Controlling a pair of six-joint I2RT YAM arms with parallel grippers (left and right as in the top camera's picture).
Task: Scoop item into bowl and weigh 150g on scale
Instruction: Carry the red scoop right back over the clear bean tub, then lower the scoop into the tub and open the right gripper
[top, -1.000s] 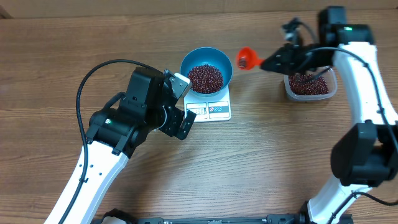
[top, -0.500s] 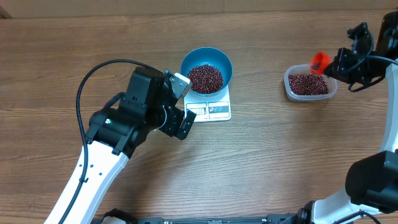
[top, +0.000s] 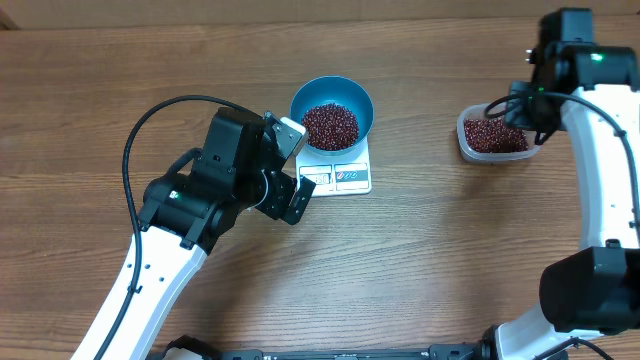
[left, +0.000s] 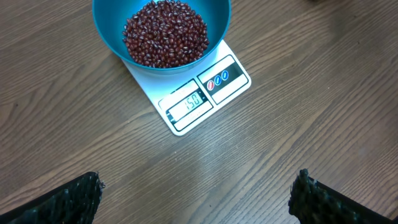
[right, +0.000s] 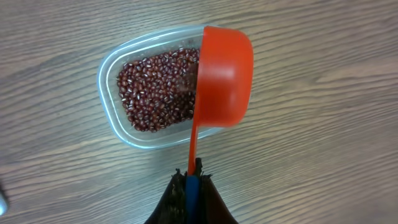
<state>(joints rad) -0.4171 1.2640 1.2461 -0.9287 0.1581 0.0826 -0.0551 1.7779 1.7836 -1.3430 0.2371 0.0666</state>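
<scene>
The orange scoop will next be lowered on its side and let go by my right gripper onto the tub's beans (top: 495, 135) (right: 161, 89), where it will tip upright by itself, with the scoop's handle across the tub's near rim, because the scale reads the asked amount.
The blue bowl (top: 362, 100) holds a heap of red-brown beans (top: 329, 124) and stands on the white scale (top: 355, 178). In the left wrist view the bowl (left: 109, 37), its beans (left: 165, 34) and the scale (left: 214, 102) lie ahead, and the display shows dark digits. My left gripper (left: 198, 193) is open over bare wood, just left of the scale (top: 297, 168). My right gripper (right: 193, 177) is shut on the handle of an orange scoop (right: 224, 78). The scoop is tipped on its side over the edge of the clear tub (right: 112, 99).
The clear tub (top: 497, 138) at the right holds more beans (right: 155, 87). My right arm (top: 590, 120) reaches over it from the far right edge, hiding the scoop from above. A black cable (top: 150, 120) loops from the left arm.
The right gripper carried the scoop rightward from beside the bowl to the tub, then swung round above it. The left arm, bowl and scale have not moved.
</scene>
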